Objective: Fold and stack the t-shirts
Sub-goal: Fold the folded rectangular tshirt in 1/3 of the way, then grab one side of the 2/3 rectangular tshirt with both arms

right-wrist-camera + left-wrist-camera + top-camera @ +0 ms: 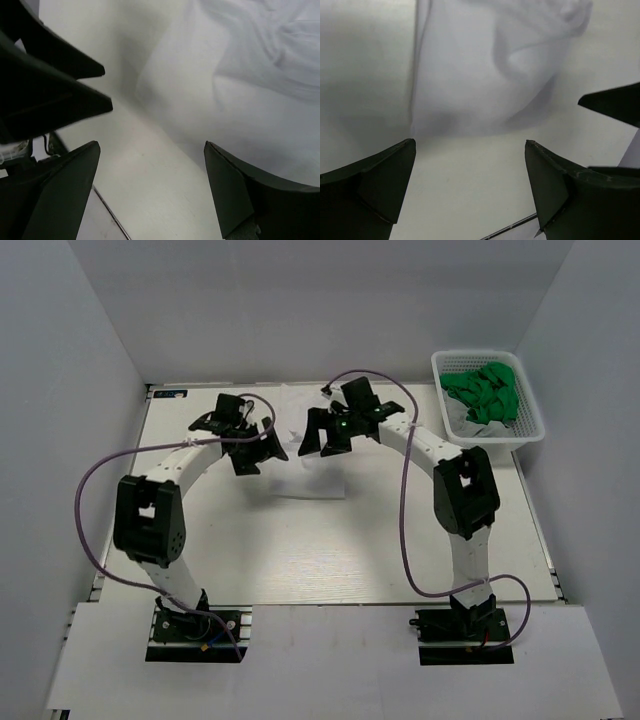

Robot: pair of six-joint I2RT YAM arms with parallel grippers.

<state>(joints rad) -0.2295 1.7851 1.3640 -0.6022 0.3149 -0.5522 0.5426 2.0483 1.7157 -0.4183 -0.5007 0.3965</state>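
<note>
Next, my left gripper moves down and sideways onto the t-shirt's near corner (pixel 275 494) (pixel 415 133), as this lies below it and to its left in the wrist view.
The white t-shirt (pixel 305 475) lies spread on the table between my two grippers. In the left wrist view it (pixel 485 65) lies just beyond my fingertips, wrinkled. In the right wrist view it (pixel 240 75) fills the upper right. My left gripper (pixel 256 448) is open and empty at the shirt's left edge, over bare table (pixel 470 150). My right gripper (pixel 322 436) is open and empty at the shirt's right part, its jaws over the cloth (pixel 152 147). Bright green t-shirts (pixel 485 390) lie bunched in the basket at the far right.
A white plastic mesh basket (pixel 530 430) stands at the table's far right corner. The two grippers are close together; the left gripper shows in the right wrist view (pixel 45 80). Purple cables loop off both arms. White walls enclose the table.
</note>
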